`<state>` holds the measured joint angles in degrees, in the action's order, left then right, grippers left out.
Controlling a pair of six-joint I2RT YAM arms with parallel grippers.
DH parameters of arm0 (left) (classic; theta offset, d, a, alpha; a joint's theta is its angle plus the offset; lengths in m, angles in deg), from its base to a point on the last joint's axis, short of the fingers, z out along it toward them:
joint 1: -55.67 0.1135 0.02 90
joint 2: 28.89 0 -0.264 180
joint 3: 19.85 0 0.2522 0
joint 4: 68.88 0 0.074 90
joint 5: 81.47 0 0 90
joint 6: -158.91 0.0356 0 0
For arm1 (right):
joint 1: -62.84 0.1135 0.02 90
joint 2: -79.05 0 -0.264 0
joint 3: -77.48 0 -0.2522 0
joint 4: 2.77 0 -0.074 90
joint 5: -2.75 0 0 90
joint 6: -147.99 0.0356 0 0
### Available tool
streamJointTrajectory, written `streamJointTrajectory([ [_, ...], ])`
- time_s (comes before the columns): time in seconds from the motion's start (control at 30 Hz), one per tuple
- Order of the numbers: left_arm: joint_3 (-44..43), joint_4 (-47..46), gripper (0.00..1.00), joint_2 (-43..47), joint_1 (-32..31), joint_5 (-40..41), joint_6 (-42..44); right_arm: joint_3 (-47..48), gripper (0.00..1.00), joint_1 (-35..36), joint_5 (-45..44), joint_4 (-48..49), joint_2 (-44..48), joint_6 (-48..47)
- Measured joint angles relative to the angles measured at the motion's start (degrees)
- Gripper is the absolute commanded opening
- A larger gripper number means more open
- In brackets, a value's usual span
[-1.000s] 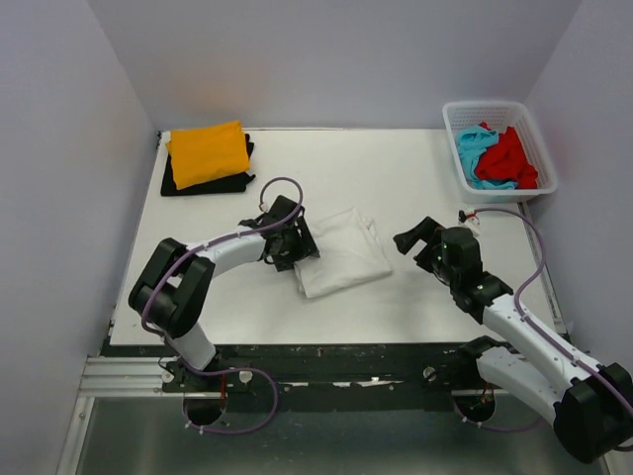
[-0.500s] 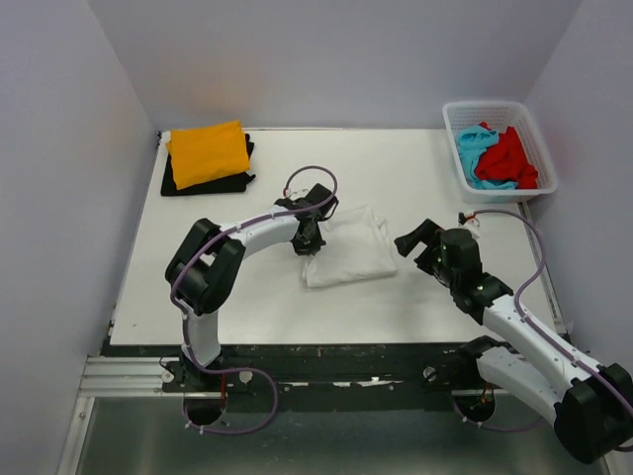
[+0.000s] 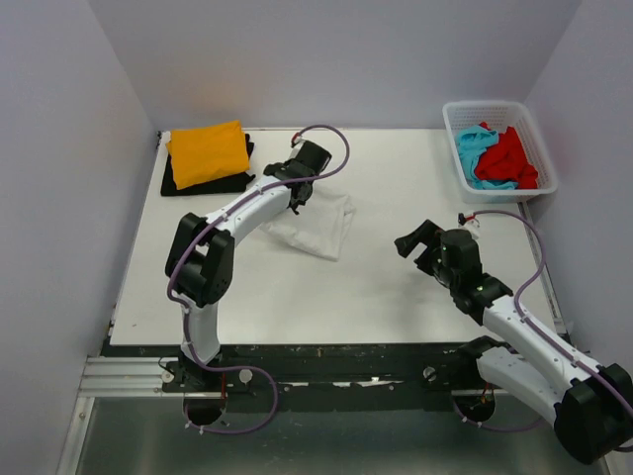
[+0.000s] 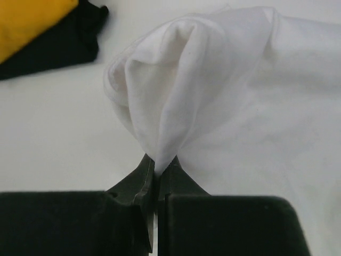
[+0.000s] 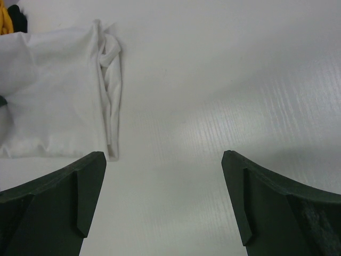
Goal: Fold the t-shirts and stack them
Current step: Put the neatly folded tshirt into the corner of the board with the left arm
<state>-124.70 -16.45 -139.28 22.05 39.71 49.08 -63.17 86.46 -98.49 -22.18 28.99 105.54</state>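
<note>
The left gripper rises next, moves outward and to the left in the top view, and releases onto the folded orange t-shirt, since it tops a stack.
The folded white t-shirt [image 3: 321,226] [image 4: 234,106] lies in the middle of the table, one edge lifted. My left gripper [image 3: 294,194] [image 4: 157,166] is shut on that raised edge, which bunches into a peak above the jaws. An orange t-shirt [image 3: 209,151] [image 4: 26,21] lies folded on a black one [image 3: 213,184] [image 4: 58,40] at the far left corner. Red [image 3: 509,158] and turquoise [image 3: 475,148] t-shirts sit crumpled in the basket. My right gripper [image 3: 413,237] [image 5: 164,200] hovers open to the right of the white t-shirt [image 5: 53,106], with nothing between its fingers.
A white lattice basket [image 3: 534,139] stands at the far right corner of the table [image 3: 396,168]. A red-tipped cable [image 3: 473,215] is attached to my right arm. Walls close in on the left, back and right.
My left gripper shut on the white t-shirt's edge and carried it back and left toward the orange stack, dragging the shirt along. The right arm stayed still.
</note>
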Motion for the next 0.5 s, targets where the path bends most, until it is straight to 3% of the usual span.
streamJointTrajectory([
  [0.2, -3.1, -5.3, 0.0, -0.9, 6.3, 2.2, 15.1, 0.0, 1.0, 0.0, -0.5, 0.0, -1.0, -0.4],
  [0.5, -12.5, -12.8, 0.0, -4.6, 14.2, 5.1, 30.8, 0.0, 1.0, 0.0, -3.7, 0.6, -3.3, -1.2],
])
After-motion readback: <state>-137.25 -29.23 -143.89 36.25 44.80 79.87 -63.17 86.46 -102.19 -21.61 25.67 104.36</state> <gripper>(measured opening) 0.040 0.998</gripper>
